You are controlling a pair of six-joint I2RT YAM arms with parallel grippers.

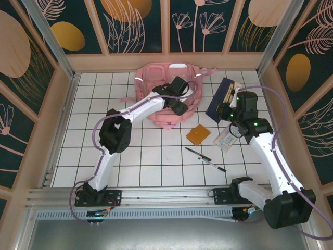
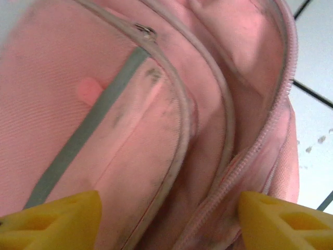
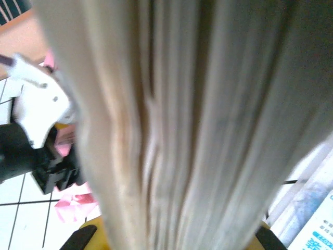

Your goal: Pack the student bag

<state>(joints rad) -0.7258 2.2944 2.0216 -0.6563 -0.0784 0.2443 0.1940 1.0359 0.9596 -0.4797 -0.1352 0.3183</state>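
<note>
The blue book (image 1: pixel 221 99) is still outside the student bag. I will carry it with my right gripper sideways over the bag's zip edge and down into the middle of the bag, then release it.
The student bag (image 1: pixel 166 88), a big pink fabric backpack, lies at the back middle of the table. My left gripper (image 1: pixel 179 107) is down on its near right side. In the left wrist view the left gripper (image 2: pixel 169 224) is open, its yellow fingertips (image 2: pixel 52 219) set wide either side of the bag's (image 2: pixel 156 130) zip edge and pink fabric. My right gripper (image 1: pixel 230 108) holds a dark blue book (image 1: pixel 221 99) tilted above the table, right of the bag. In the right wrist view the book's pale page edges (image 3: pixel 182 130) sit between the fingers of the right gripper (image 3: pixel 174 242).
An orange notebook (image 1: pixel 198 134) lies in front of the bag. Two pens (image 1: pixel 197 153) (image 1: pixel 214 165) lie nearer the front. A white printed packet (image 1: pixel 226 138) lies under the right arm. Wooden walls close in the tiled table (image 1: pixel 78 156) on three sides.
</note>
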